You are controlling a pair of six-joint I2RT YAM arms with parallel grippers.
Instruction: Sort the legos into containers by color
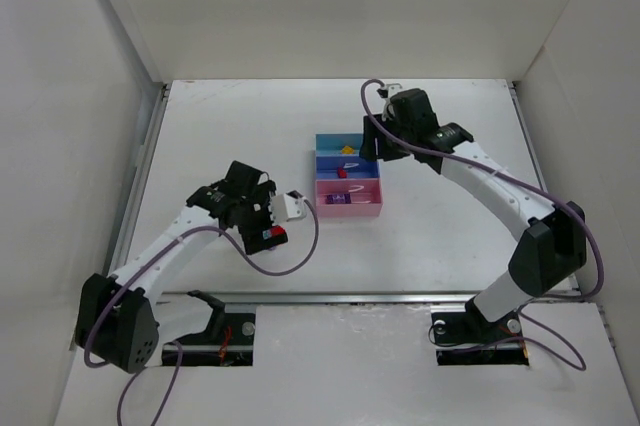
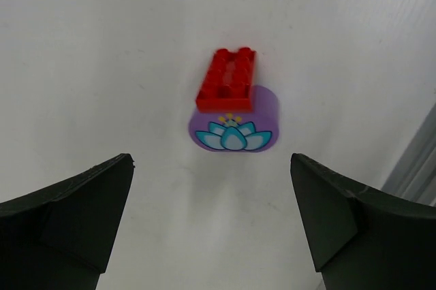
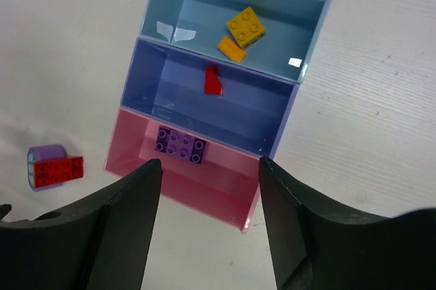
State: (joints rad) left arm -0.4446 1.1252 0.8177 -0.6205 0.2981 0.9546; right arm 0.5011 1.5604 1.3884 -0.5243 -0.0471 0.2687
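Observation:
Rounded ends of the purple lotus piece reach past the narrower red brick, so next I will bring my left gripper down on either side of them.
The joined trays lie mid-table: light blue, darker blue, pink. In the right wrist view the light blue tray holds a yellow brick and an orange piece. The darker blue tray holds a small red piece. The pink tray holds a purple brick. A red brick rests against a rounded purple lotus piece on the table left of the pink tray. My left gripper is open and empty just short of them. My right gripper is open and empty above the trays.
White walls close in the table on the left, back and right. A metal rail runs along the near edge; a grey strip shows at the right of the left wrist view. Cables loop off both wrists.

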